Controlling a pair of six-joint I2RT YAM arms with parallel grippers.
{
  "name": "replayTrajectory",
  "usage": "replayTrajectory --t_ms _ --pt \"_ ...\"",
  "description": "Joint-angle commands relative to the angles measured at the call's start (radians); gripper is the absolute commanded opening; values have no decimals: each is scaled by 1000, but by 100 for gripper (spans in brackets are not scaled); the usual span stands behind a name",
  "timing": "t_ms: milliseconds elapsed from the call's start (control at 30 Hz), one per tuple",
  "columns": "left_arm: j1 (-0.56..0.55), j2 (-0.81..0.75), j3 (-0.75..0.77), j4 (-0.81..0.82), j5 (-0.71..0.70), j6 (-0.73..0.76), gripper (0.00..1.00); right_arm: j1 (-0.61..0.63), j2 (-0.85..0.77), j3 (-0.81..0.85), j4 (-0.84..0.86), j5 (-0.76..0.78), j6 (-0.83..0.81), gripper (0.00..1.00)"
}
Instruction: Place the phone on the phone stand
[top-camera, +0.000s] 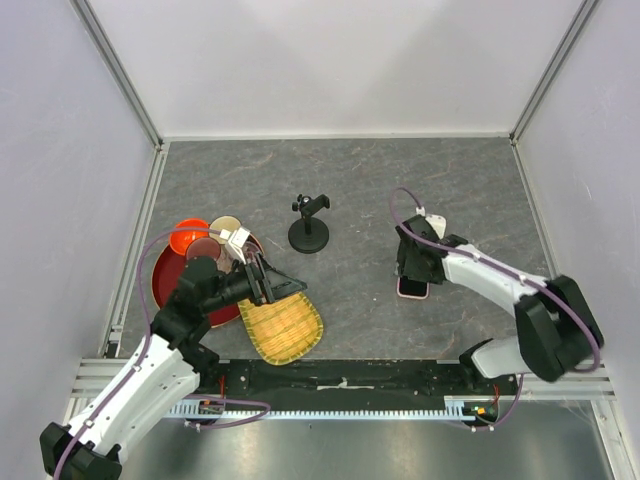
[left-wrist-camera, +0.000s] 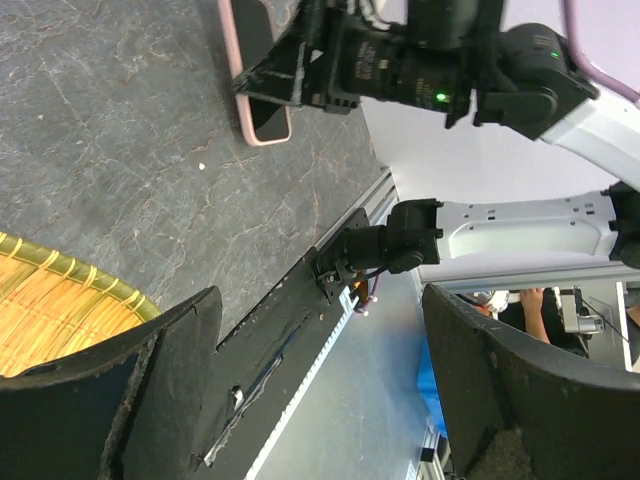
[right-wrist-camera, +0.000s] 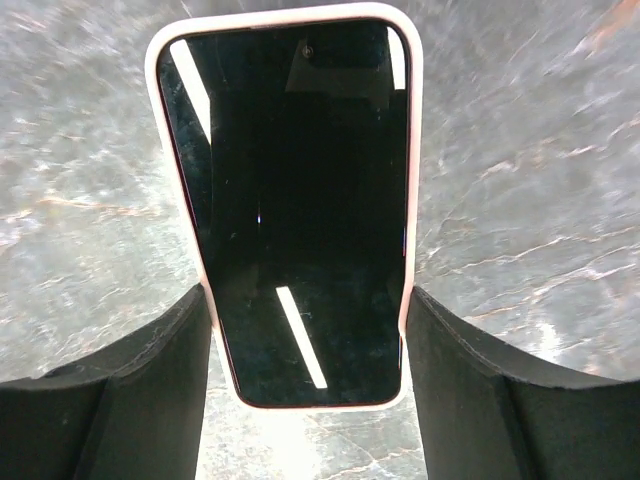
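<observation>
My left gripper will go, open, past the bamboo tray onto the phone's tray-side long edge (top-camera: 399, 286) (left-wrist-camera: 237, 85), because the phone is to the gripper's right in the top view.
The phone (right-wrist-camera: 300, 200), black screen in a pink case, lies screen up on the grey table, at the right in the top view (top-camera: 412, 289). My right gripper (right-wrist-camera: 310, 380) straddles it, with both fingers at the pink side edges. In the top view this gripper (top-camera: 413, 272) covers most of the phone. The phone stand (top-camera: 309, 232), black with a round base, stands upright at mid table, left of the phone and apart from it. My left gripper (top-camera: 268, 285) is open and empty (left-wrist-camera: 320, 380) above a bamboo tray. The phone also shows in the left wrist view (left-wrist-camera: 258, 70).
A woven bamboo tray (top-camera: 285, 328) lies at the front left, also in the left wrist view (left-wrist-camera: 45, 310). A red tray (top-camera: 166, 278) with small bowls sits behind it. A black rail (top-camera: 340, 378) runs along the table's front edge. White walls enclose the table.
</observation>
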Motion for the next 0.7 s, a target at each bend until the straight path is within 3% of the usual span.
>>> replayTrajectory --t_ms 0,133,267,333,500,667 --pt "5 7 15 18 5 0 87 -2 -162 0 146 71 -153 0" --pt "5 11 12 47 33 -13 87 -1 -375 -147 350 -12 -274 0" --pt "5 41 13 161 98 -36 89 4 -605 -263 555 -362 -408 0" --pt "5 68 27 202 131 -42 89 8 -711 -287 628 -412 -402 0" --pt "-12 162 87 230 70 -14 84 24 -725 -236 628 -624 -337 0" --pt "-170 304 234 211 -107 101 82 79 -765 -241 648 -618 -261 0"
